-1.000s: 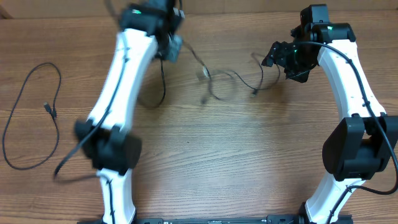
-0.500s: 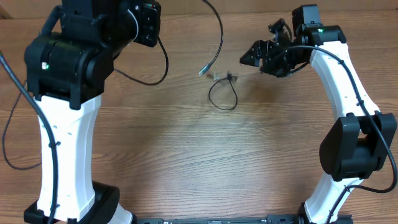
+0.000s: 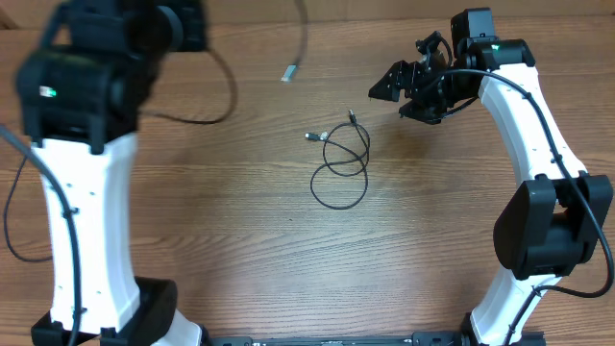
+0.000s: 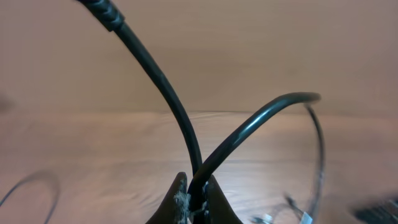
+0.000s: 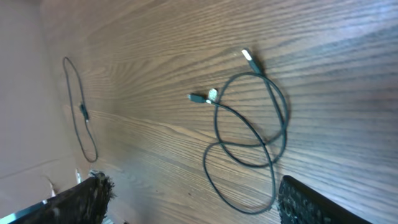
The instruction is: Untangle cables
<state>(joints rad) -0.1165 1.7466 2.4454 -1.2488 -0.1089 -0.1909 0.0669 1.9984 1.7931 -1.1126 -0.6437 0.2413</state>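
Observation:
My left gripper shifts left in the overhead view and down over the third cable (image 3: pixel 7 216) (image 4: pixel 52 179) to release next, since that lies clear of the looped second cable.
My left gripper (image 4: pixel 196 198) is shut on a thin black cable (image 4: pixel 177 112), pinching two strands between its jaws. In the overhead view the left arm is raised high and blurred at the top left (image 3: pixel 187 24), and the held cable (image 3: pixel 229 91) hangs from it with its silver plug (image 3: pixel 289 70) in the air. A second black cable (image 3: pixel 342 171) lies looped on the table, its plug ends apart from the held one; it also shows in the right wrist view (image 5: pixel 249 140). My right gripper (image 3: pixel 408 93) is open and empty, above and right of that loop.
A third thin black cable (image 3: pixel 19 207) lies in a long loop at the table's far left, also in the right wrist view (image 5: pixel 81 118). The white arm columns stand at the front left (image 3: pixel 82 250) and right (image 3: pixel 538 144).
The left arm has risen and swung left, drawing its cable and silver plug up and away. The other cable has come free and now lies as a wider loop on the table.

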